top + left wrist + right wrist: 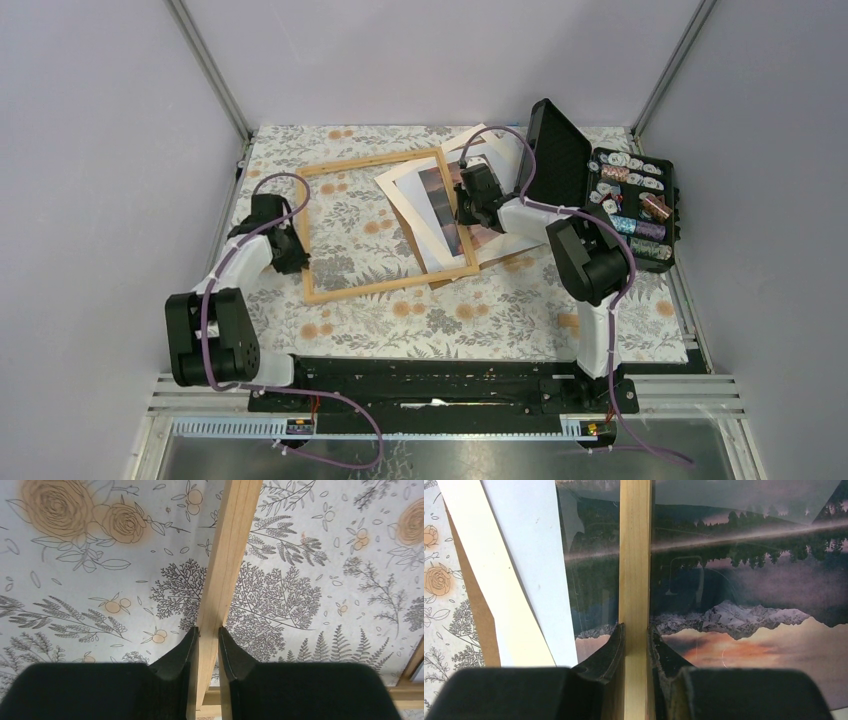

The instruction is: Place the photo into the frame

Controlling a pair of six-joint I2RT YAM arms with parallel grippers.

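Observation:
My right gripper will next move the bar off the covered photo, to the left in the top view onto bare floral cloth [388,243] [438,615], and let it go there.
The light-wood frame [380,285] is held tilted above the floral cloth, its right side over the paper stack. My left gripper [290,250] is shut on the frame's left rail [227,565]; both fingers press the wood. My right gripper [468,212] is shut on the frame's right rail [635,555]. The photo [440,200] lies under that rail; it shows dark mountains, an orange-pink sky and a white border [534,555] in the right wrist view [749,605]. Part of it is hidden by my right gripper.
A cream window mat [400,190] and a brown backing board [476,615] lie under and around the photo. An open black hard case [630,205] with small items stands at the right, its lid [555,150] upright next to my right arm.

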